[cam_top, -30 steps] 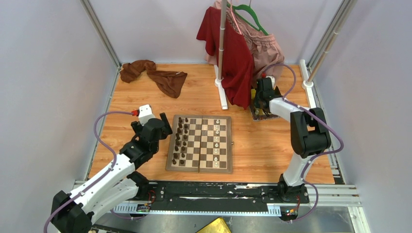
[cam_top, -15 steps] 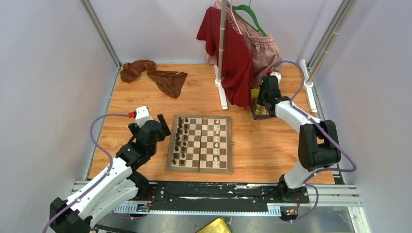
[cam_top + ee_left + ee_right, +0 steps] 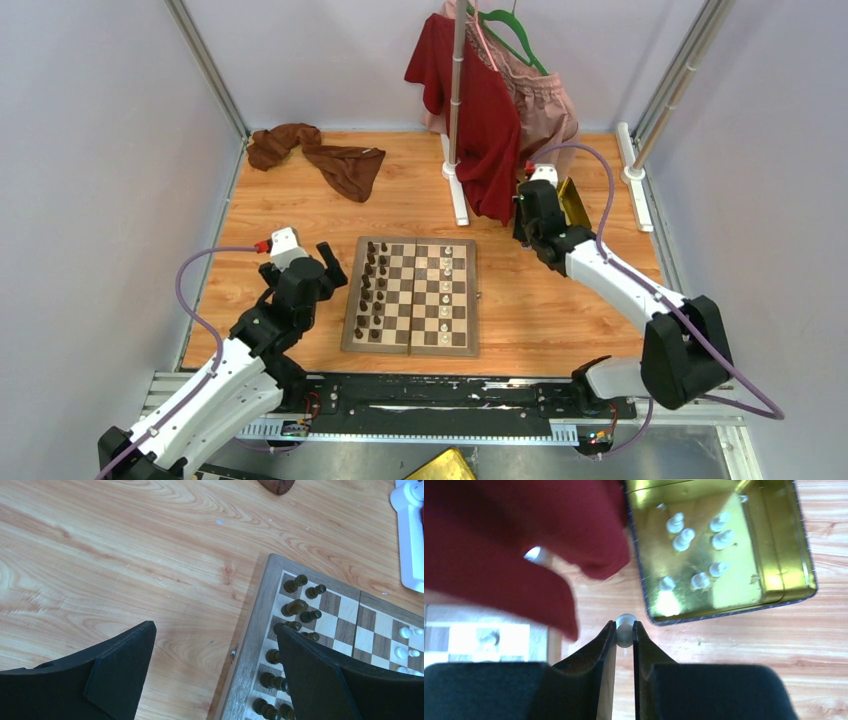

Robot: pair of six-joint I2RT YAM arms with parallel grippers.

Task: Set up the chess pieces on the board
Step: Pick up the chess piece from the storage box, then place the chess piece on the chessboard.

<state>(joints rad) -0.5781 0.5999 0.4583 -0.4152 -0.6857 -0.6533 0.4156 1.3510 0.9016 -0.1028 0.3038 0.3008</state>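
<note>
Next, my right gripper moves back and down onto the empty edge square by the board's latch, which lies to its left in the top view, and releases there.
The wooden checkered board lies in the middle of the table. Dark brown pieces fill its left columns; a few cream-white pieces stand on its right half. My left gripper is open and empty, hovering at the board's left border, with dark pieces beside its right finger. My right gripper is shut on a cream-white piece, held above the table between the board and the gold tray. Several cream-white pieces lie in that tray.
A red garment and a pink one hang on a white stand behind the board; the red cloth hangs close to my right gripper. A brown cloth lies at the back left. Another gold tray sits below the arm bases.
My right gripper has come away from the gold tray toward the board, carrying a white piece. My left arm has drawn back slightly toward the near edge.
</note>
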